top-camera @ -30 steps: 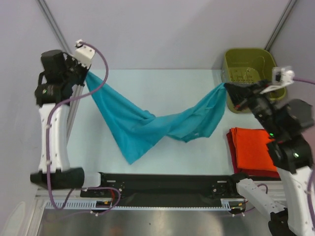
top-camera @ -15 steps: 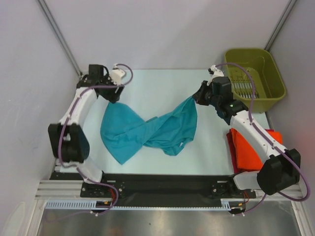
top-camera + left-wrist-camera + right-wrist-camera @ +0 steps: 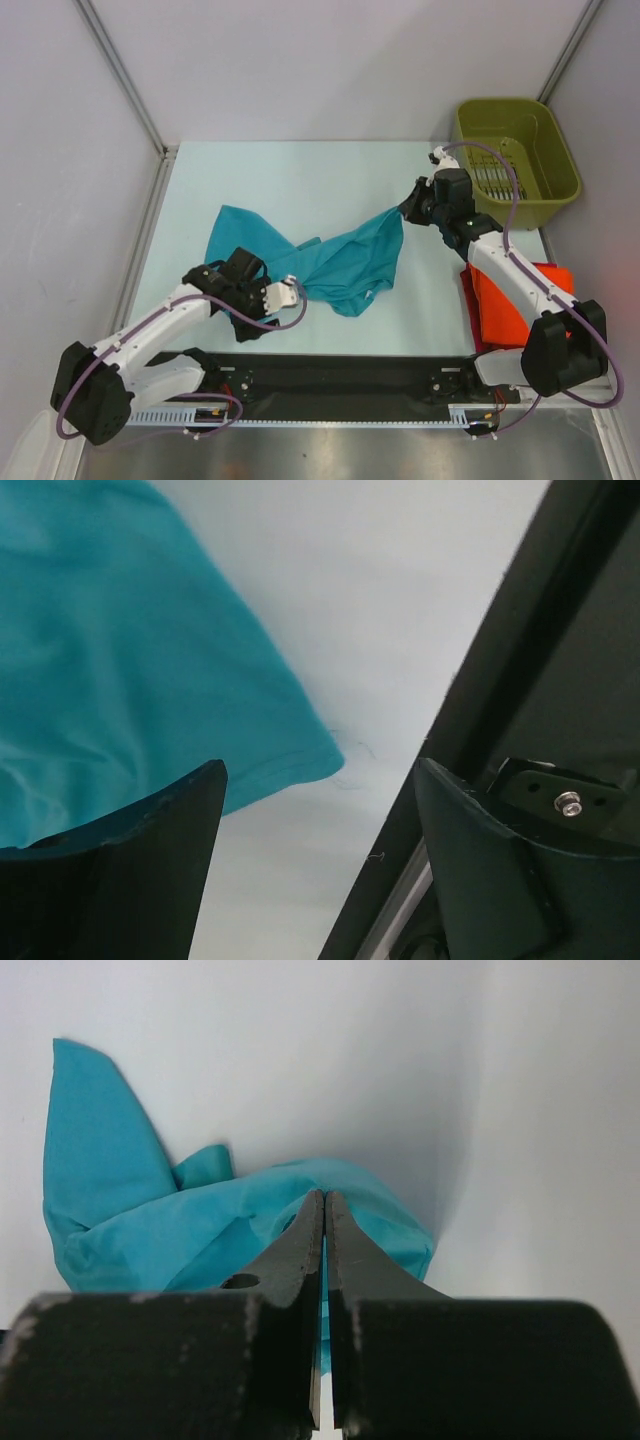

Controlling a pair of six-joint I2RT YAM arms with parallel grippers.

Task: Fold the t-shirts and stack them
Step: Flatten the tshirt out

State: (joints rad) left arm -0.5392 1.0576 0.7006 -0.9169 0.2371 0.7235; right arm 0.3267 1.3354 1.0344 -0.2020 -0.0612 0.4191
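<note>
The left gripper lowers and edges toward the black strip next, onto the teal t-shirt's hem corner (image 3: 322, 764), which lies flat just beyond its open fingers.
The teal t-shirt (image 3: 330, 265) lies crumpled across the middle of the table. Its right corner is lifted off the table, pinched in my right gripper (image 3: 404, 210), which is shut on it; the right wrist view shows the cloth (image 3: 150, 1230) bunched round the closed fingertips (image 3: 322, 1196). My left gripper (image 3: 250, 316) hangs low near the table's front, by the shirt's lower left corner. It is open with nothing between its fingers (image 3: 320, 772); a teal hem corner (image 3: 200, 710) lies just beyond them. A folded orange-red t-shirt (image 3: 510, 300) rests on a dark red one (image 3: 467, 292) at the right.
An olive-green bin (image 3: 556, 150) stands at the back right corner. A black strip (image 3: 350, 375) runs along the table's front edge and shows close to the left fingers (image 3: 500, 680). Walls close in the left, back and right sides.
My left gripper has opened, let go of the teal shirt and swung from the back left down to the front. The shirt's left end has dropped onto the table. The right gripper keeps its hold.
</note>
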